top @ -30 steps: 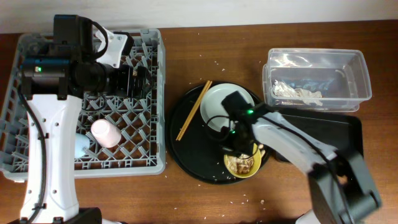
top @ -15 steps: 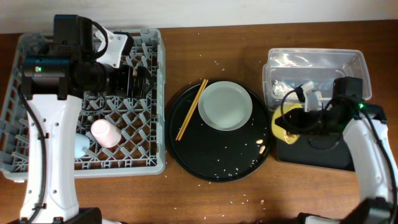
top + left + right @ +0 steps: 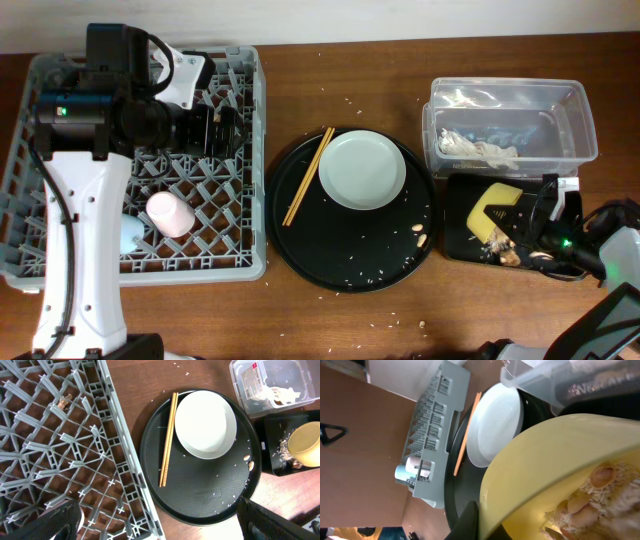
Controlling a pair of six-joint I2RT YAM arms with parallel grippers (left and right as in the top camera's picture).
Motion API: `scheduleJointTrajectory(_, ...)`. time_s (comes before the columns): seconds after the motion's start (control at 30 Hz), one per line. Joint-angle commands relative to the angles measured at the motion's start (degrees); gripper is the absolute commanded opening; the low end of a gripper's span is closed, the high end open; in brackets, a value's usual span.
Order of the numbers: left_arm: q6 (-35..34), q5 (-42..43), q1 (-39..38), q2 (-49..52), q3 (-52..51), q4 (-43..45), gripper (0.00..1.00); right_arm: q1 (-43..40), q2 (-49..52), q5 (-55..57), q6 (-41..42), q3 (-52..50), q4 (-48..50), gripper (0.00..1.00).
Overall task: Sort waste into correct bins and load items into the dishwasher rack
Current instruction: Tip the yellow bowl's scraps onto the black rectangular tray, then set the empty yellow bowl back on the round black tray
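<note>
The robot's right gripper will next swing left in the overhead view to the bare near part of the round tray, turn the bowl point(image 3: 492, 208) upright and let go of the bowl's rim.
My right gripper point(image 3: 535, 228) is shut on the rim of the yellow bowl point(image 3: 492, 208) and holds it tipped over the shallow black rectangular tray point(image 3: 460, 246); brown-beige food scraps point(image 3: 508, 254) lie in the tray and still cling inside the bowl point(image 3: 590, 495). The pale grey-green plate point(image 3: 362, 170) and wooden chopsticks point(image 3: 308, 176) lie on the round black tray point(image 3: 340, 262). A crumpled white napkin point(image 3: 480, 148) lies in the clear tub point(image 3: 440, 100). The pink cup point(image 3: 168, 214) and light blue cup point(image 3: 130, 233) sit in the grey rack point(image 3: 255, 150). My left gripper point(image 3: 155, 525) is open above the rack's right edge.
Crumbs are scattered on the round black tray and on the wooden table point(image 3: 340, 70). A food piece point(image 3: 422, 240) lies near the round tray's right rim. The left arm's white link point(image 3: 80, 240) stretches over the rack's left side.
My right arm has carried the yellow bowl from the round tray to the black rectangular tray and tipped it; scraps now lie in that tray. The left arm has not moved.
</note>
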Motion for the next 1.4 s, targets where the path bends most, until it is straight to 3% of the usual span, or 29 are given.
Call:
scheduleJointTrajectory(0.0, 1.33, 0.2, 0.04, -0.79, 0.55, 0.13, 0.99, -0.11, 0.22, -5.44, -1.7, -0.15, 1.33, 0.04)
scheduleJointTrajectory(0.03, 1.33, 0.22, 0.04, -0.79, 0.55, 0.13, 0.99, -0.07, 0.31, -3.85, -0.09, -0.15, 5.35, 0.04)
scheduleJointTrajectory(0.07, 1.33, 0.22, 0.04, -0.79, 0.55, 0.13, 0.99, -0.07, 0.37, -5.84, 7.52, -0.15, 6.86, 0.04)
scheduleJointTrajectory(0.2, 1.33, 0.22, 0.04, -0.79, 0.57, 0.13, 0.99, 0.37, 0.42, -9.11, 2.6, -0.15, 5.64, 0.04)
scheduleJointTrajectory(0.27, 1.33, 0.2, 0.04, -0.79, 0.55, 0.13, 0.99, 0.46, 0.63, -4.72, 4.22, -0.15, 7.48, 0.04)
scheduleJointTrajectory(0.3, 1.33, 0.22, 0.04, -0.79, 0.57, 0.13, 0.99, 0.5, 0.61, -9.53, 0.55, -0.15, 5.35, 0.04)
scheduleJointTrajectory(0.33, 1.33, 0.22, 0.04, -0.79, 0.55, 0.13, 0.99, 0.7, 0.66, -6.86, -3.39, -0.15, 7.63, 0.04)
scheduleJointTrajectory(0.37, 1.33, 0.22, 0.04, -0.79, 0.57, 0.13, 0.99, 0.63, 0.85, -5.05, 6.58, -0.15, 10.91, 0.04)
scheduleJointTrajectory(0.43, 1.33, 0.2, 0.04, -0.79, 0.57, 0.13, 0.99, 1.99, 0.55, -11.98, 4.09, -0.15, 9.16, 0.04)
scheduleJointTrajectory(0.47, 1.33, 0.22, 0.04, -0.79, 0.55, 0.13, 0.99, 2.14, 0.83, -6.51, 8.39, -0.15, 12.39, 0.04)
scheduleJointTrajectory(0.5, 1.33, 0.22, 0.04, -0.79, 0.55, 0.11, 0.99, 2.16, 1.16, -2.86, 20.17, -0.15, 15.19, 0.04)
scheduleJointTrajectory(0.53, 1.33, 0.22, 0.04, -0.79, 0.57, 0.11, 0.99, 2.8, 0.48, -11.41, 5.95, -0.15, 13.66, 0.04)
scheduleJointTrajectory(0.57, 1.33, 0.22, 0.04, -0.79, 0.55, 0.13, 0.99, 2.89, 0.59, -9.29, 6.36, -0.15, 15.74, 0.04)
scheduleJointTrajectory(0.6, 1.33, 0.22, 0.04, -0.79, 0.57, 0.13, 0.99, 2.99, 0.79, -15.85, 7.39, -0.15, 15.61, 0.04)
scheduleJointTrajectory(0.63, 1.33, 0.22, 0.04, -0.79, 0.55, 0.13, 0.99, 3.74, 0.57, -18.16, 3.13, -0.13, 15.32, 0.04)
scheduleJointTrajectory(0.67, 1.33, 0.22, 0.04, -0.79, 0.55, 0.13, 0.99, 3.76, 1.16, -10.6, 16.46, -0.13, 19.61, 0.04)
scheduleJointTrajectory(0.7, 1.33, 0.22, 0.04, -0.79, 0.57, 0.13, 0.99, 3.91, 1.27, -13.29, 21.88, -0.15, 19.12, 0.04)
scheduleJointTrajectory(0.73, 1.33, 0.22, 0.04, -0.79, 0.57, 0.13, 0.99, 4.24, 1.07, -11.82, 21.4, -0.13, 19.32, 0.04)
scheduleJointTrajectory(0.77, 1.33, 0.22, 0.04, -0.79, 0.57, 0.13, 0.99, 4.24, 1.07, -2.58, 28.59, -0.13, 20.17, 0.04)
scheduleJointTrajectory(0.83, 1.33, 0.22, 0.04, -0.79, 0.55, 0.13, 0.99, 5.81, 0.22, -3.15, 31.19, 0.11, 16.26, 0.04)
scheduleJointTrajectory(0.9, 1.33, 0.22, 0.04, -0.79, 0.55, 0.13, 0.99, 9.97, -2.91, -4.44, 25.09, 1.36, 16.15, 0.04)
scheduleJointTrajectory(0.97, 1.33, 0.22, 0.04, -0.79, 0.55, 0.13, 0.99, 16.41, -8.44, -0.59, 24.52, 4.85, 13.25, 0.04)
scheduleJointTrajectory(1.03, 1.33, 0.22, 0.04, -0.79, 0.57, 0.13, 0.99, 27.17, -11.58, 20.74, 33.97, 10.12, 4.22, 0.04)
scheduleJointTrajectory(1.2, 1.33, 0.2, 0.04, -0.79, 0.57, 0.13, 0.99, 59.23, -9.33, 49.7, 54.4, 10.58, -0.72, 0.04)
scheduleJointTrajectory(1.27, 1.33, 0.22, 0.04, -0.79, 0.57, 0.13, 0.99, 70.55, -4.31, 57.53, 57.59, 10.58, 0.31, 0.04)
scheduleJointTrajectory(1.37, 1.33, 0.22, 0.04, -0.79, 0.55, 0.13, 0.99, 78.34, 4.59, 57.96, 57.16, 10.62, 3.85, 0.09)
